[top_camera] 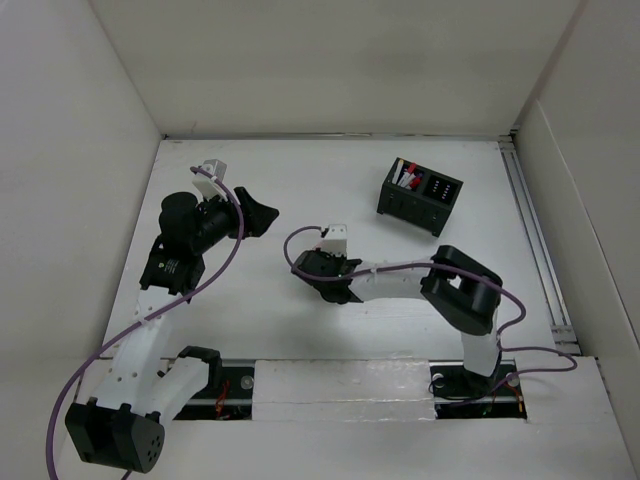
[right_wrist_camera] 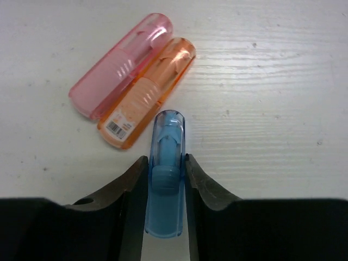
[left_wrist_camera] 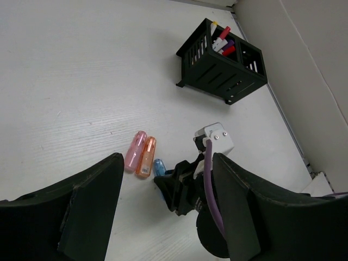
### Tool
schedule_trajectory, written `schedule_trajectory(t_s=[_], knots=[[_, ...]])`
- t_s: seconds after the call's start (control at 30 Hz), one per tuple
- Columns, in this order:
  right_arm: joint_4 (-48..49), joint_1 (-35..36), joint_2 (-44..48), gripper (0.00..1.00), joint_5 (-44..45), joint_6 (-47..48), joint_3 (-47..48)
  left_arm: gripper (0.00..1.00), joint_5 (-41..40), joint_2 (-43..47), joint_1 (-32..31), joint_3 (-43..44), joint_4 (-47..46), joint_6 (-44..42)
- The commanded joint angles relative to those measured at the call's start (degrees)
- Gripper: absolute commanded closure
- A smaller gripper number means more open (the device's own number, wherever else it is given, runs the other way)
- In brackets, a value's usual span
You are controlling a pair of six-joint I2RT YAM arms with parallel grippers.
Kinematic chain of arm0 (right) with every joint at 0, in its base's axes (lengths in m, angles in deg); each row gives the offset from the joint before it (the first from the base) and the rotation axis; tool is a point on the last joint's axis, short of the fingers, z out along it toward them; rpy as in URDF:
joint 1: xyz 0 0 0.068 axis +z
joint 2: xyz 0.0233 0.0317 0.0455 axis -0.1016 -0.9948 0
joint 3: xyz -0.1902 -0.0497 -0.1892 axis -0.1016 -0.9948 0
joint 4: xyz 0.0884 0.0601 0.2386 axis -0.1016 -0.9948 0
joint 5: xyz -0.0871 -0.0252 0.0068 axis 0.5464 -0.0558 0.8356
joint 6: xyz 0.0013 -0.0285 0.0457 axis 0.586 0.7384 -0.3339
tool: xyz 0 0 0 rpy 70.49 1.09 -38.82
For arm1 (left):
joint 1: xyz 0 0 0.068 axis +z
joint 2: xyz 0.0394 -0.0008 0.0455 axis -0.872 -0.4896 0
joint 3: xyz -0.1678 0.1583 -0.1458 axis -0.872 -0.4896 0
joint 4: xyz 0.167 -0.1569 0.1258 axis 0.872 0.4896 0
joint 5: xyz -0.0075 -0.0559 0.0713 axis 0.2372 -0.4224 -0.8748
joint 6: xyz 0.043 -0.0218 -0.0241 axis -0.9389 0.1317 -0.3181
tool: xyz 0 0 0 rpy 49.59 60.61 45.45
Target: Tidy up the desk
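Note:
I will lift my right gripper and swing it over the organizer's pen-free section (top_camera: pixel 439 188) to let go of the blue case, because the organizer stands outward, to the gripper's right in the top view.
On the white desk (top_camera: pixel 300 170) a pink case (right_wrist_camera: pixel 122 64) and an orange case (right_wrist_camera: pixel 147 92) lie side by side, touching. A blue translucent case (right_wrist_camera: pixel 166 174) sits just beside the orange one's end. My right gripper (right_wrist_camera: pixel 166 168) is shut on the blue case, low at the desk surface, near the desk's middle (top_camera: pixel 320 268). My left gripper (top_camera: pixel 255 215) is open and empty, raised over the left part of the desk. Its view looks down on the cases (left_wrist_camera: pixel 141 155) and the right gripper (left_wrist_camera: pixel 176 187). Whether the blue case rests on the desk cannot be told.
A black two-compartment organizer (top_camera: pixel 420 196) stands at the back right, with several pens in its left compartment (left_wrist_camera: pixel 223 41). White walls border the desk on three sides. A metal rail (top_camera: pixel 535 240) runs along the right edge.

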Motion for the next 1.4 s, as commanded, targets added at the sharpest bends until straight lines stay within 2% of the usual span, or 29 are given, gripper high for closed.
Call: schedule_trajectory(t_s=[0.0, 0.17, 0.33, 0.4, 0.53, 0.7, 0.87, 1.0, 1.23, 1.37], knots=[[-5.01, 0.14, 1.33, 0.71, 0.89, -3.32, -4.66, 0.37, 0.82, 0.20, 0.29, 1.50, -1.92, -0.53], [-5.27, 0.14, 6.85, 0.81, 0.80, -4.81, -7.38, 0.38, 0.55, 0.64, 0.29, 1.32, -2.19, -0.44], [-2.56, -1.61, 15.90, 0.83, 1.24, -3.50, -9.93, 0.38, 0.99, 0.64, 0.29, 1.23, -2.36, -0.27], [0.25, -5.99, 20.56, 0.83, 0.37, -2.62, -11.16, 0.38, 1.43, 0.82, 0.29, 1.23, -2.27, -0.27], [6.75, -15.22, 29.26, 0.83, -6.81, 0.45, -13.27, 0.38, 1.25, 1.26, 0.29, 0.88, -2.71, -0.09], [13.97, -24.81, 36.66, 0.82, -12.99, 2.83, -13.90, 0.37, 1.96, 1.87, 0.29, 0.44, -2.80, 0.00], [20.45, -36.65, 36.41, 0.76, -11.86, 0.90, -14.24, 0.38, 2.40, 1.87, 0.29, 0.53, -2.71, -0.09], [20.39, -43.26, 32.29, 0.75, -10.54, 0.11, -11.26, 0.37, 2.22, 1.88, 0.29, 0.70, -2.71, -0.09], [20.47, -49.33, 27.88, 0.74, -10.80, 1.51, -7.39, 0.37, 1.96, 1.61, 0.29, 0.97, -2.19, -0.35], [20.82, -51.89, 26.82, 0.62, -12.99, 1.25, -7.56, 0.38, 1.61, 1.70, 0.29, 0.62, -2.45, -0.27]])
